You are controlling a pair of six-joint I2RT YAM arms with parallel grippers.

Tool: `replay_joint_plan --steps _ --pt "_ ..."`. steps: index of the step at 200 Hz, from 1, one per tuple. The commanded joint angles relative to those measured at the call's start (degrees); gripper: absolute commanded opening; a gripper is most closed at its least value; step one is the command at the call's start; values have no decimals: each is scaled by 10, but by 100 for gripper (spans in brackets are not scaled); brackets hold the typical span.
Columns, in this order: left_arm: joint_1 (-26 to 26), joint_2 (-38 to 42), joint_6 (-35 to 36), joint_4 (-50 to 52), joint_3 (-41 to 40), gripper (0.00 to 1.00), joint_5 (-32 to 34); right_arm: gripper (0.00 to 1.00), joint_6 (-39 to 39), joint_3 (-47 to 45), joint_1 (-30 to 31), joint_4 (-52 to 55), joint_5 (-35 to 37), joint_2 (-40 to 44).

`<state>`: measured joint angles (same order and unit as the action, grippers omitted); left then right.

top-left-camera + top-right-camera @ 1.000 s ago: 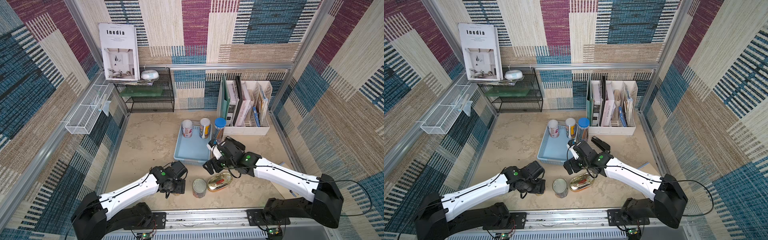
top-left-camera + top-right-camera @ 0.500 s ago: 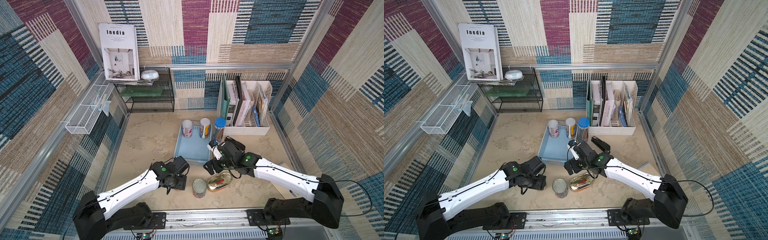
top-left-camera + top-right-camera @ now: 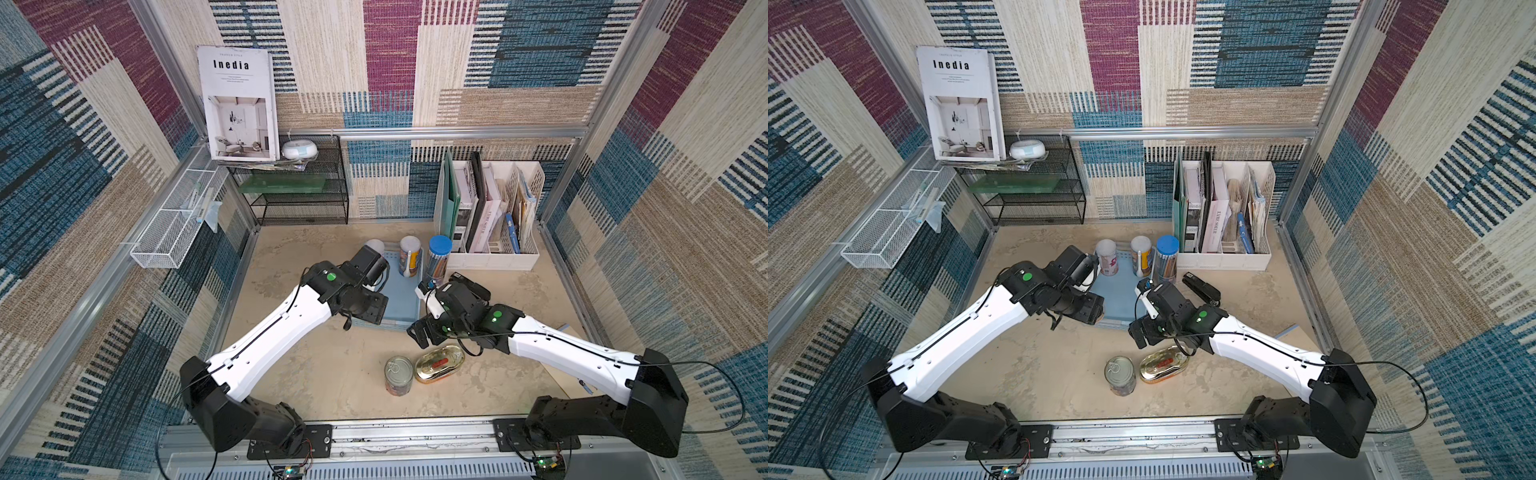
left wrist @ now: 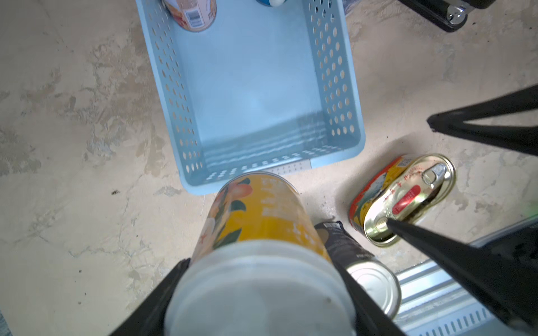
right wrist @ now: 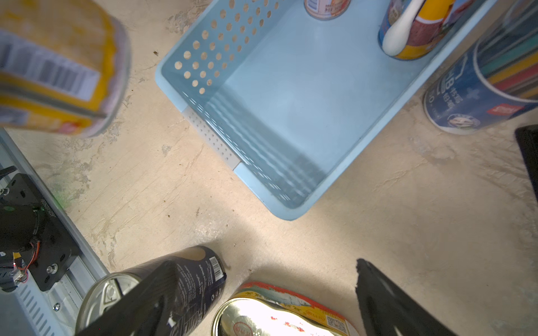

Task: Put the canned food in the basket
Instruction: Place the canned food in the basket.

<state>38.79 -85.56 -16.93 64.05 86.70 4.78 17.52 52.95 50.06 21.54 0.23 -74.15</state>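
Note:
I will next move my left gripper outward over the basket's near rim and down, and release the yellow-labelled can on the basket's bottom [image 4: 212, 60] beside the pink can, where it's bare.
My left gripper [image 4: 259, 291] is shut on a yellow-labelled, white-lidded can [image 4: 256, 212], held off the table at the near left corner of the light blue basket [image 4: 253, 87]. In both top views the gripper [image 3: 368, 309] [image 3: 1088, 309] hides that can. A pink can [image 3: 1106, 257] and an orange-yellow can [image 3: 410, 255] stand at the basket's [image 3: 403, 299] far end. My right gripper [image 3: 424, 332] [image 5: 262, 291] is open, just above the oval gold tin [image 3: 439, 363]. The silver pull-tab tin [image 3: 399, 374] stands beside it.
A blue-lidded cylinder of pencils [image 3: 438, 257] stands against the basket's far right corner, with a black stapler [image 3: 1200, 284] behind my right wrist. A white file organizer [image 3: 490, 216] and a black mesh shelf [image 3: 299, 195] line the back wall.
My left arm has carried the yellow can from near the table's front edge away toward the basket's near left corner. The right arm has stayed put.

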Motion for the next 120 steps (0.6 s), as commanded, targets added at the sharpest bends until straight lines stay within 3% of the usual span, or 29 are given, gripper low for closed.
replay_joint_plan --steps 1,73,120 --pt "-22 -55 51 -28 41 55 -16 99 7 -8 0 9 9 10" --pt "-73 -226 73 -95 121 51 -27 99 15 -21 0 16 23 29" --pt "-93 -286 77 -125 125 51 -13 99 14 -27 1 21 28 30"
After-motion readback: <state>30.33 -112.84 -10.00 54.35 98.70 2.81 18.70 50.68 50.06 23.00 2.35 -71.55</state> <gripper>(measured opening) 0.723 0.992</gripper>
